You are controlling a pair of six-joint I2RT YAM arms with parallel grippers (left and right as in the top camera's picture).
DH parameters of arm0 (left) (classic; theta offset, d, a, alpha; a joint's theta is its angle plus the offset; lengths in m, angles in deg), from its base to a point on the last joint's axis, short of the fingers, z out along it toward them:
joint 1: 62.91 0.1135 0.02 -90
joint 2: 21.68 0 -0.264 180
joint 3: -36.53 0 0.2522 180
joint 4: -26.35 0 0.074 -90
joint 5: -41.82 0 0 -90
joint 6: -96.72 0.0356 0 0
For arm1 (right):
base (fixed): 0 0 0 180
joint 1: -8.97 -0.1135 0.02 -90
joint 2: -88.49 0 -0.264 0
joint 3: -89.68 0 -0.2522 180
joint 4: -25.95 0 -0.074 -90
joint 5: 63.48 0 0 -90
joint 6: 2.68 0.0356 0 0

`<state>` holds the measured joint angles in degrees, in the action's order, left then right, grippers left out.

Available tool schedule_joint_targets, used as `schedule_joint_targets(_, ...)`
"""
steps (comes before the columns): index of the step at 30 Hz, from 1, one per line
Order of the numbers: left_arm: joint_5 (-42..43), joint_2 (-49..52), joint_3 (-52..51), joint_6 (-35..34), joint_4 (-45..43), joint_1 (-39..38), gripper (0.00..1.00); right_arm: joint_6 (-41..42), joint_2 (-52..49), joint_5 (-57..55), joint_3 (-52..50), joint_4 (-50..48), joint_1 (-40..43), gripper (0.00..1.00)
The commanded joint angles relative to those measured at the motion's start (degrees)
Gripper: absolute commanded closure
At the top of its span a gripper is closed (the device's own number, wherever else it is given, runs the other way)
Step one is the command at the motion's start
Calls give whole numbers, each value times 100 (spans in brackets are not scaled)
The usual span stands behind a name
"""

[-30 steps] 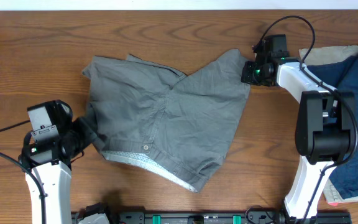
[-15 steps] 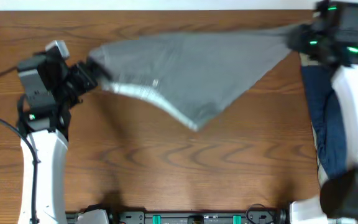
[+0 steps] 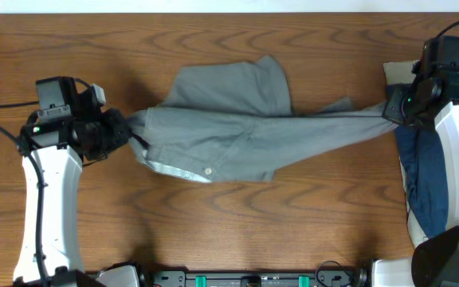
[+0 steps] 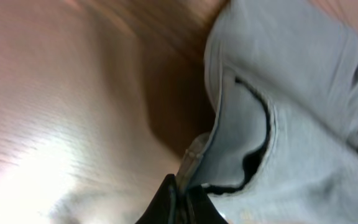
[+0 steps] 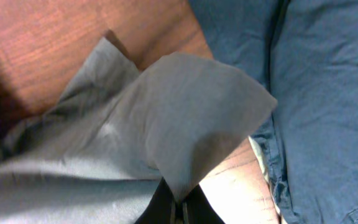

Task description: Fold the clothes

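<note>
Grey fabric sticks out past the waistband end of the shorts, so my left gripper should next move outward over the bare wood (image 3: 131,82) beside that fabric and let go of the waistband end there.
The grey shorts (image 3: 237,127) lie stretched across the middle of the table, wrinkled, with the pale waistband lining and a button (image 3: 208,171) at the front edge. My left gripper (image 3: 126,131) is shut on the waistband end at the left; the left wrist view shows the jaws (image 4: 182,196) pinching the pale waistband edge (image 4: 241,143). My right gripper (image 3: 394,110) is shut on a leg corner pulled into a taut strip at the right. The right wrist view shows the jaws (image 5: 179,208) clamped on that grey corner (image 5: 191,112).
A navy blue garment (image 3: 429,183) lies on a beige cloth (image 3: 395,72) at the right edge, under my right arm; it also fills the right of the right wrist view (image 5: 316,93). Bare wood table (image 3: 237,231) lies in front of the shorts.
Both grippers lifted the shorts and pulled them apart. The cloth has now come down stretched between them, with my left gripper lower and further right than half a second ago.
</note>
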<state>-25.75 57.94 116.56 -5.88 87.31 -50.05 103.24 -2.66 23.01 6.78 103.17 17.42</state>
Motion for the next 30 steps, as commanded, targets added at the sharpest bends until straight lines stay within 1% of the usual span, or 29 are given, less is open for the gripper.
schedule_joint_targets(1,-518,96,61,203,-623,28,94,-52,39,-116,-76,-181,-11,99)
schedule_joint_targets(4,-544,197,61,199,-1523,28,94,-55,39,70,-151,-638,-118,99)
schedule_joint_targets(6,-719,297,61,179,-2028,28,94,-52,39,286,-236,-1047,-238,99)
schedule_joint_targets(10,-1187,625,61,184,-2601,28,92,37,-50,378,-428,-1694,-568,98)
schedule_joint_targets(11,-1182,732,61,184,-2695,28,78,39,-90,380,-463,-1794,-660,98)
schedule_joint_targets(12,-1176,857,61,184,-2782,28,60,37,-155,376,-509,-1915,-769,98)
schedule_joint_targets(13,-1174,973,61,184,-2828,28,43,37,-223,376,-557,-2039,-881,98)
schedule_joint_targets(14,-1165,1082,61,181,-2833,28,31,35,-295,369,-597,-2142,-975,97)
schedule_joint_targets(15,-1088,1202,61,151,-2793,28,13,35,-391,352,-632,-2243,-1071,96)
schedule_joint_targets(16,-944,1294,61,92,-2667,28,2,35,-476,321,-645,-2302,-1143,96)
schedule_joint_targets(19,-271,1401,61,4,-1991,28,2,39,-767,11,-647,-2380,-1298,96)
schedule_joint_targets(21,407,1394,61,-260,-1373,22,2,57,-901,-284,-647,-2393,-1318,97)
schedule_joint_targets(23,1211,1394,61,-295,-743,-17,2,144,-973,-592,-647,-2406,-1292,99)
schedule_joint_targets(25,1733,1394,61,-295,-168,-118,2,142,-975,-785,-647,-2476,-1231,99)
schedule_joint_targets(28,1827,1394,42,-291,463,-409,2,142,-973,-807,-647,-2629,-1126,99)
schedule_joint_targets(30,1832,1394,-66,-339,649,-693,2,144,-973,-807,-647,-2647,-1067,99)
